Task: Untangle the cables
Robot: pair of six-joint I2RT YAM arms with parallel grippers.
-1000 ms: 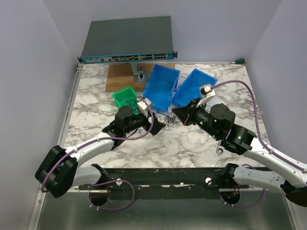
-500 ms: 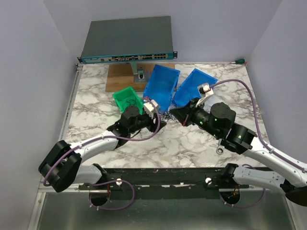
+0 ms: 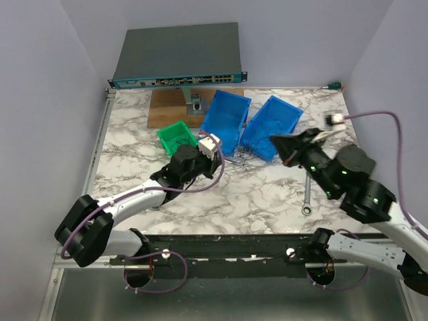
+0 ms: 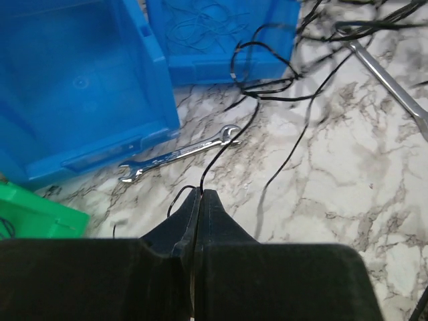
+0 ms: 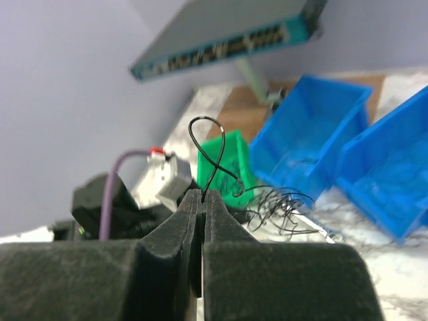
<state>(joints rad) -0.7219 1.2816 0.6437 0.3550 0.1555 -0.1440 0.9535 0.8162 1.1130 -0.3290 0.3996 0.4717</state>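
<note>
The robot's right gripper must next pull away from the tangle, then go down to release above the marble (image 3: 287, 196) beside the larger wrench, since the looped wire it holds still runs into the clump.
The cables (image 3: 245, 159) are a scribble of thin black wires on the marble in front of the two blue bins. My left gripper (image 3: 219, 164) sits low at their left edge. Its jaws are shut (image 4: 200, 194) on one black strand (image 4: 231, 137) that runs up to the tangle (image 4: 267, 83). My right gripper (image 3: 274, 140) hangs raised to the right of the tangle. It is shut (image 5: 202, 194) on a looped black wire (image 5: 208, 150), with the rest of the clump (image 5: 281, 207) trailing below it.
Two blue bins (image 3: 226, 120) (image 3: 271, 127) and a green bin (image 3: 177, 137) stand behind the tangle; wires lie inside the green bin and the right blue one. A small wrench (image 4: 180, 154) lies by the blue bin, another (image 3: 306, 197) at the right. A network switch (image 3: 177, 57) and wooden board (image 3: 170, 107) are at the back.
My left gripper moved up to the tangle and shut on a strand. The right arm lifted and pulled back to the right, drawing its wire out of the clump.
</note>
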